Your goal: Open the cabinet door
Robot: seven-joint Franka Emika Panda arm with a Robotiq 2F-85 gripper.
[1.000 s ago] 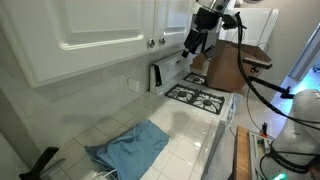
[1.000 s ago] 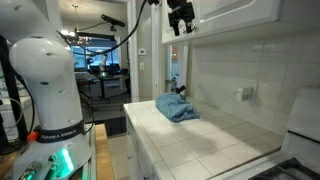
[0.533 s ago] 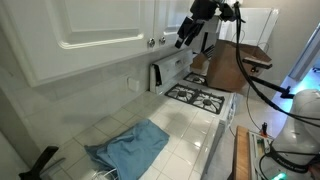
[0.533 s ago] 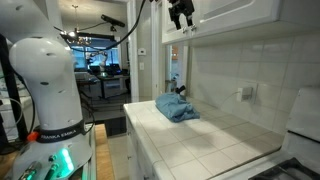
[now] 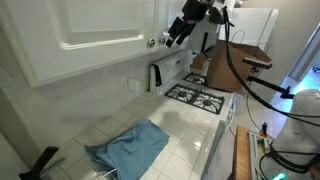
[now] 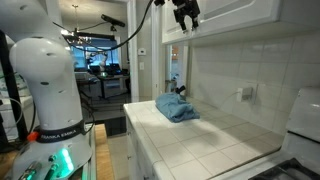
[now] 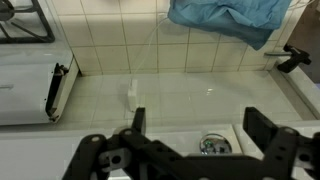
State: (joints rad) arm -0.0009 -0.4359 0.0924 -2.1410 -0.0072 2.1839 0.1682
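Observation:
My gripper shifts toward the right in the wrist view next and eases outward around the round metallic knob, since the knob lies outward and off-center that way.
The narrow white cabinet door hangs shut above the counter, its small metallic knob at its lower corner. My gripper is just in front of that knob, and it also shows up by the cabinet corner in an exterior view. In the wrist view my gripper is open. Its dark fingers stand on either side of a round metallic knob without touching it. I cannot tell which of the two knobs this is.
The wider white door with a like knob is beside the narrow one. A blue towel lies on the tiled counter. A stove stands to one side. A wall outlet is on the backsplash.
My gripper has risen and moved in toward the cabinet knobs, tilting to face the door. The door has not moved.

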